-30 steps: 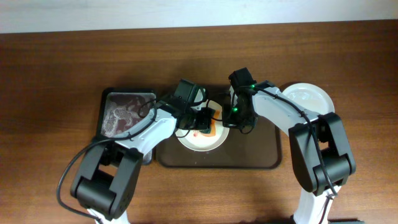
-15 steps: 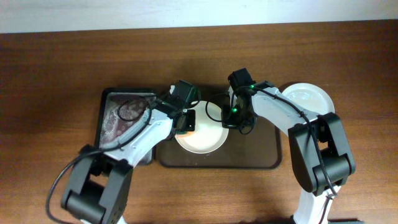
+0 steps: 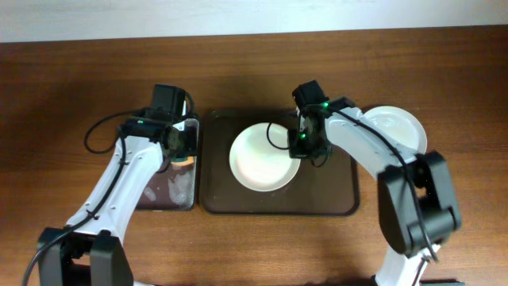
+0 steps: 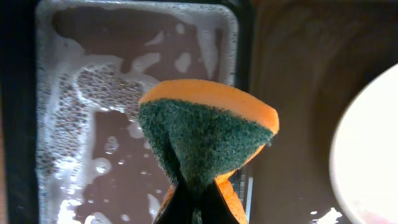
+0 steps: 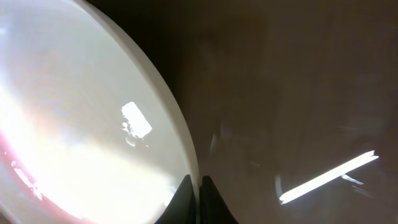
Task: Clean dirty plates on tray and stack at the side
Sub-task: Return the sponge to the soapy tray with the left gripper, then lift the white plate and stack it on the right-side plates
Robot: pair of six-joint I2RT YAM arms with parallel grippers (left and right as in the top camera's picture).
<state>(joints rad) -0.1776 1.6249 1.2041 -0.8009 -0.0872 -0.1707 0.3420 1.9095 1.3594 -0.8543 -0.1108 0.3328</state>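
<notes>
The green-orange sponge (image 4: pixel 205 134) is still hanging above the black tray, so the robot's left gripper should next lower the sponge onto the foamy water in that tray and let go of it there.
A white plate (image 3: pixel 263 157) is held just above the dark brown tray (image 3: pixel 333 199). My right gripper (image 3: pixel 304 144) is shut on its right rim; the right wrist view shows the fingers (image 5: pixel 194 193) pinching the plate's edge (image 5: pixel 93 112), with a small red smear at the lower left. More white plates (image 3: pixel 394 127) sit stacked on the table to the right of the tray. My left gripper (image 3: pixel 179 141) is shut on a green-orange sponge (image 4: pixel 205 134) and holds it above the soapy black tray (image 4: pixel 81 124).
The narrower black tray (image 3: pixel 171 191) holds foamy water and stands against the brown tray's left side. Wooden table surrounds both trays. A pale wall edge runs along the back.
My left gripper has carried the sponge off the plate, leftward to over the black tray. The plate's centre now looks clean from above. My right gripper has stayed on the plate's rim.
</notes>
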